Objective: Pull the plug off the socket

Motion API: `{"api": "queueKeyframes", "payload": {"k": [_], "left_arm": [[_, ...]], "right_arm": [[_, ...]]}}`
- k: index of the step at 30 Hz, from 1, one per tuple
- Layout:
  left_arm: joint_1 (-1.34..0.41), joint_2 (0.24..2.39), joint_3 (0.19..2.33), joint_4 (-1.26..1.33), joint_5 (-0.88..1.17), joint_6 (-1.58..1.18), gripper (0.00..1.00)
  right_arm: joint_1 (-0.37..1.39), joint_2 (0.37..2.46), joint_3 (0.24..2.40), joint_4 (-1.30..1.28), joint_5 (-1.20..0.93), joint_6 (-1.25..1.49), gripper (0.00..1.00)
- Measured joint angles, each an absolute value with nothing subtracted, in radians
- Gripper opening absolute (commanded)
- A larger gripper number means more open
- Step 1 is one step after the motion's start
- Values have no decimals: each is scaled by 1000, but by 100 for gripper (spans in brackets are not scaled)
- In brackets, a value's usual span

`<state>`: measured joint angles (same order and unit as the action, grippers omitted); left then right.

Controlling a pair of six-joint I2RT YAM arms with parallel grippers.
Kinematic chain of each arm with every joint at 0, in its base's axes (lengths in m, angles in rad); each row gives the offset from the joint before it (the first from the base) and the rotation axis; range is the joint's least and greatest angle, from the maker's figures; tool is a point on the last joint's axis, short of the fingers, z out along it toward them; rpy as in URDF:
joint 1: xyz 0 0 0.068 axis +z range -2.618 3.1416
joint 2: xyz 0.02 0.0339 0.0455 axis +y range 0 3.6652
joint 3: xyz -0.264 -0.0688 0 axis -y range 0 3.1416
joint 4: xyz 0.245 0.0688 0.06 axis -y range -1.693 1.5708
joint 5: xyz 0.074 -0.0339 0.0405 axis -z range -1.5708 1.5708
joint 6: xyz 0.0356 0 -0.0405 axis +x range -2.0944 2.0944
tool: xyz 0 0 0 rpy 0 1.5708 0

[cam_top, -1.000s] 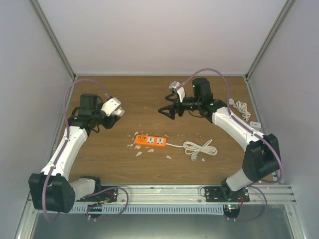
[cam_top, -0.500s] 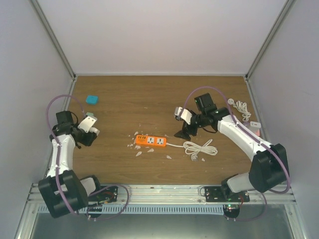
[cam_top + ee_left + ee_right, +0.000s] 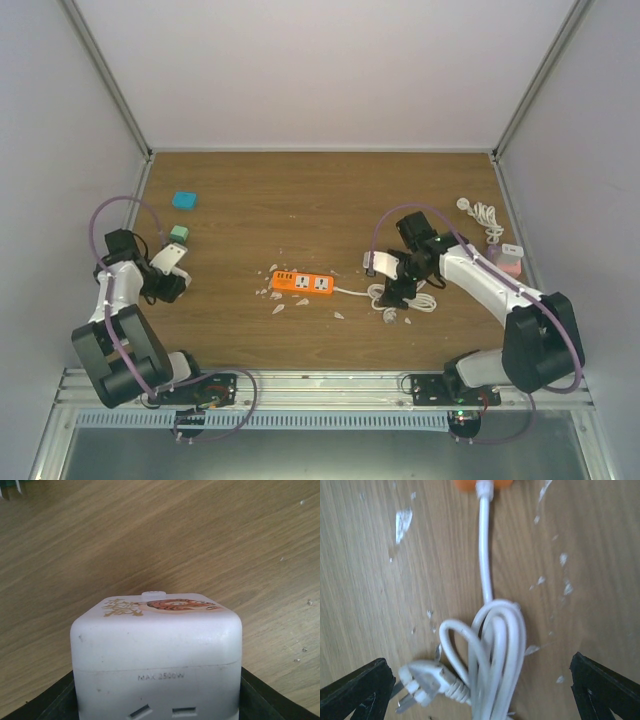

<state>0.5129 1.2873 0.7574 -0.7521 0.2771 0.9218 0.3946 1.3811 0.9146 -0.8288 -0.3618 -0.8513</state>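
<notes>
Bare tabletop lies directly below my left gripper, so the gripper will next lower the white cube socket (image 3: pixel 156 650) straight down onto the wooden table and release it.
My left gripper (image 3: pixel 168 283) sits low at the table's left side, shut on a white cube socket (image 3: pixel 156 650) marked MAX 2500W; its dark fingers (image 3: pixel 257 700) flank the cube. A small green plug (image 3: pixel 179 234) lies just beyond it, and its prongs show at the top left of the left wrist view (image 3: pixel 10 486). My right gripper (image 3: pixel 395 293) is open and hovers over the coiled white cable (image 3: pixel 500 650) of the orange power strip (image 3: pixel 301 284). That cable's white plug (image 3: pixel 422 682) lies loose between the fingers (image 3: pixel 357 690).
A teal block (image 3: pixel 183 200) lies at the far left. Another coiled white cable (image 3: pixel 485 213) and a pink and white item (image 3: pixel 510 259) lie by the right wall. White scraps (image 3: pixel 280 306) are scattered around the strip.
The left arm has swung back toward the left edge and lowered, uncovering the teal block and green plug. The right arm has moved nearer and down over the cable coil.
</notes>
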Motion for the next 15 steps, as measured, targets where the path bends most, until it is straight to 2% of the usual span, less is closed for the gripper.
{"api": "queueKeyframes", "payload": {"k": [11,15], "left_arm": [[517,1364,726,-703,250,936,40],[518,1370,728,-701,257,936,44]], "right_arm": [[392,1408,813,-810,-239,-890,95],[392,1431,813,-795,-226,-889,92]]}}
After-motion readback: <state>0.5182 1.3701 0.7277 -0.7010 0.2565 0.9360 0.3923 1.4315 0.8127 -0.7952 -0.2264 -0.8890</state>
